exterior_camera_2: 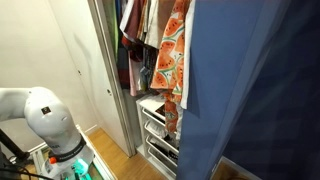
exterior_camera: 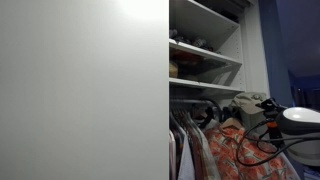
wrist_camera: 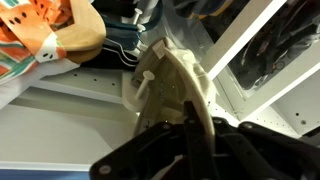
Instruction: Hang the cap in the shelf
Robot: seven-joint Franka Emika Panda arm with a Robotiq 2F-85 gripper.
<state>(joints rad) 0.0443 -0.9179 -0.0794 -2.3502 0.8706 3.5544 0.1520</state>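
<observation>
The cap still hangs beside the hanger [wrist_camera: 84, 37], at the white pegs. My gripper will next open to let go of it there, then move down and back.
In the wrist view my gripper [wrist_camera: 192, 118] is shut on the khaki-beige cap [wrist_camera: 172, 85]. The cap's back edge and its plastic strap sit between the black fingers. The cap hangs in front of the white boards of the shelf [wrist_camera: 255, 40]. In an exterior view the cap [exterior_camera: 248, 100] shows as a beige lump just under a board of the shelf [exterior_camera: 205, 50], above the row of clothes. The arm's white body [exterior_camera: 302, 118] is right beside it. The cap's brim and front mark show in an exterior view.
An orange-red patterned garment [exterior_camera: 235, 142] hangs under the cap and shows in another exterior view [exterior_camera_2: 175, 50]. A plain white door panel [exterior_camera: 80, 90] fills the left. A blue wall [exterior_camera_2: 260, 90] and low drawers [exterior_camera_2: 160, 130] stand beside the arm's base [exterior_camera_2: 45, 120].
</observation>
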